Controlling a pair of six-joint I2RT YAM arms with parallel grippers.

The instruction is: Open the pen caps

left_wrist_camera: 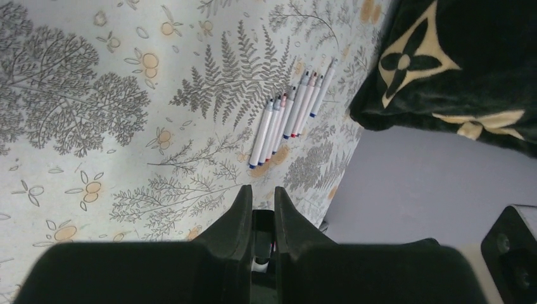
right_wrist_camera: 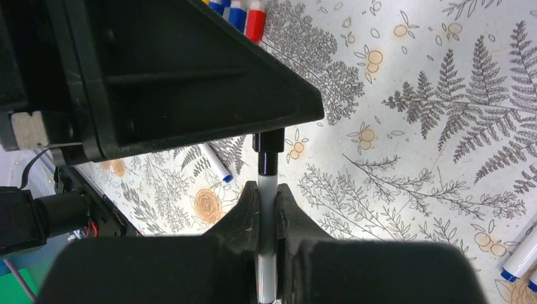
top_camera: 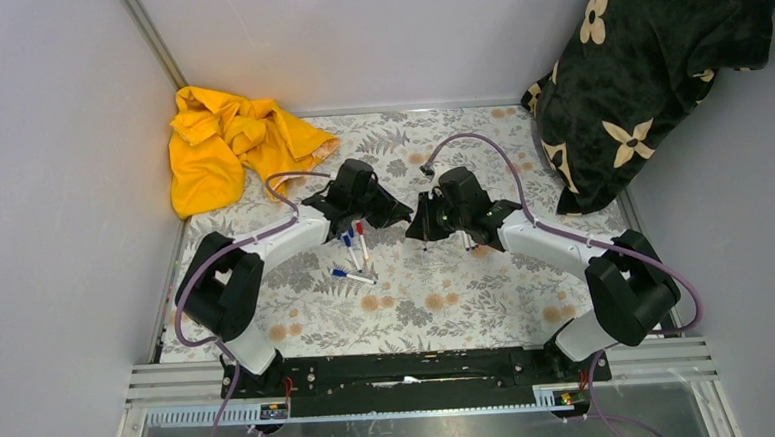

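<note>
The row (top_camera: 462, 243) of pens is below, to my gripper's right in the top view, so my right gripper should next pull from the black cap and down to release the pen beside it.
My right gripper (right_wrist_camera: 266, 189) is shut on the white barrel of a pen (right_wrist_camera: 266, 183). The pen's black cap (right_wrist_camera: 268, 149) points away and runs into my left gripper (right_wrist_camera: 190, 76). In the left wrist view my left gripper (left_wrist_camera: 259, 193) is shut on that black cap (left_wrist_camera: 262, 228), with a bit of white barrel showing behind it. In the top view the two grippers meet tip to tip above the mat's middle, left (top_camera: 400, 216) and right (top_camera: 422, 227). Capped pens (top_camera: 355, 248) lie under the left arm. A row of several pens (left_wrist_camera: 291, 114) lies near the pillow.
A yellow cloth (top_camera: 224, 142) lies at the back left. A black flowered pillow (top_camera: 656, 64) leans at the back right and also shows in the left wrist view (left_wrist_camera: 456, 63). Blue and red pen ends (right_wrist_camera: 244, 11) and one loose pen (right_wrist_camera: 215, 163) lie on the fern-print mat (top_camera: 438, 306).
</note>
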